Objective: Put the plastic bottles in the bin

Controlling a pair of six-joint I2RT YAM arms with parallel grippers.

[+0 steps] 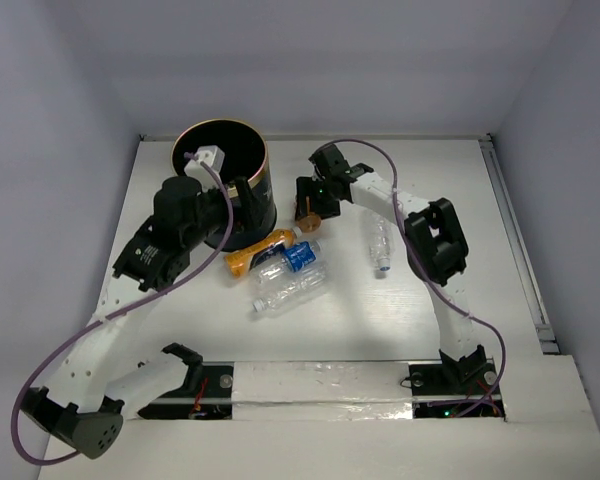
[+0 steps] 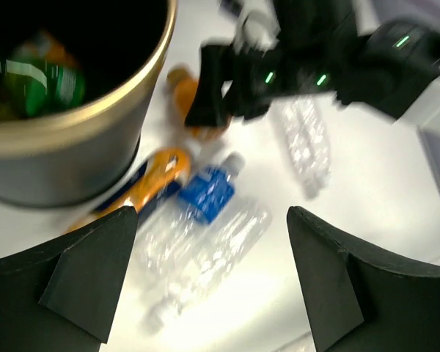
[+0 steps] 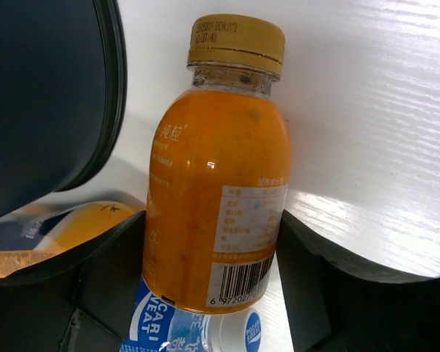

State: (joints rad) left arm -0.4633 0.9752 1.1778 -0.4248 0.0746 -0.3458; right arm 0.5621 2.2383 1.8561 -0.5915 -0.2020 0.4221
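Observation:
Next, the right gripper rises, moves left in the top view over the bin's opening (image 1: 237, 150) and releases the orange bottle, since the bin's gold rim stands higher than the bottle.
The dark bin (image 1: 195, 138) with a gold rim stands at the back left; in the left wrist view (image 2: 73, 158) a green bottle (image 2: 40, 84) lies inside it. My right gripper (image 1: 315, 203) is shut on an orange bottle with a yellow cap (image 3: 216, 198), just right of the bin. My left gripper (image 1: 242, 203) is open and empty beside the bin's front wall, above the lying bottles (image 2: 213, 279). On the table lie an orange bottle (image 1: 255, 252), a blue-label bottle (image 1: 298, 255), a clear bottle (image 1: 285, 290), and another clear bottle (image 1: 382, 247) further right.
The bin wall (image 3: 44, 103) is close on the left of the held bottle. The blue-label bottle's cap end (image 3: 227, 337) shows just below the held bottle. Purple cables loop from both arms. White walls close in the table.

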